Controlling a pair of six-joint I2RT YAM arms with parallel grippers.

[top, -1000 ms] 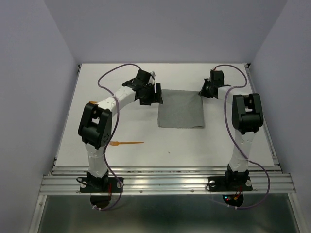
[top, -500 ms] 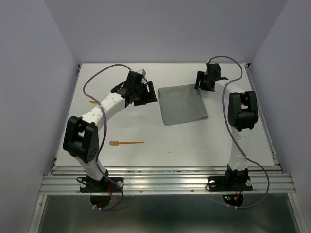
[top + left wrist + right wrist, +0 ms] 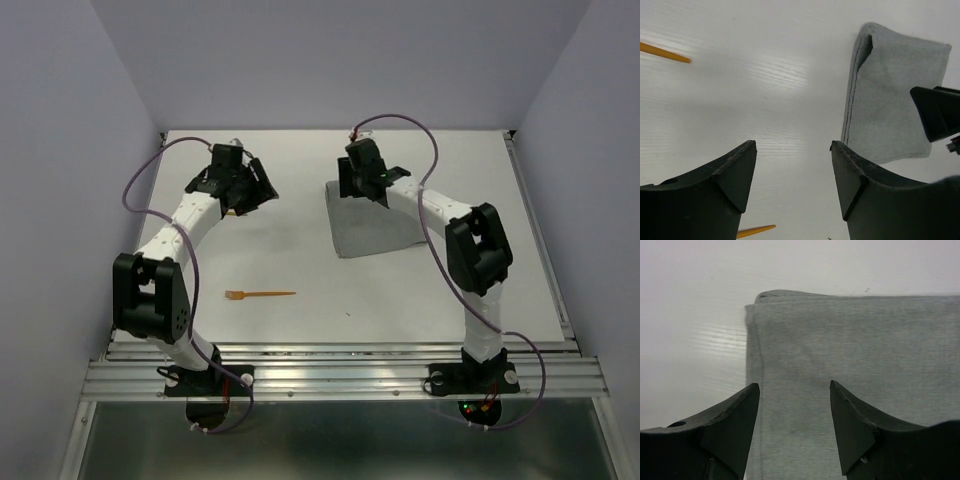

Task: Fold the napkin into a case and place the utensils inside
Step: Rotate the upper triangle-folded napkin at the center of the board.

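I will next move my right gripper to the left in the top view and down onto the napkin's far stitched corner [image 3: 330, 186] [image 3: 753, 315], because its open fingers are above the napkin beside that corner.
The grey napkin [image 3: 385, 230] lies folded flat at the table's middle right; it also shows in the left wrist view [image 3: 895, 100] and fills the right wrist view [image 3: 850, 340]. My right gripper [image 3: 360, 190] hovers open over its far left part, jaws [image 3: 794, 385] empty above the cloth near a stitched edge. The left gripper [image 3: 258, 195] is open and empty [image 3: 792, 145] over bare table, well to the left of the napkin. An orange fork [image 3: 260, 294] lies near the front left. Two orange utensil ends show in the left wrist view, one [image 3: 665, 52] at top left, one [image 3: 755, 231] at the bottom.
The white table [image 3: 300, 330] ends in a metal rail [image 3: 340, 375] at the near edge. Pale walls close in the left, far and right sides. Purple cables loop above both arms.
My right gripper has swung from the napkin's far right corner to its far left part. The napkin has twisted slightly. The left gripper has drawn away leftward from the napkin.
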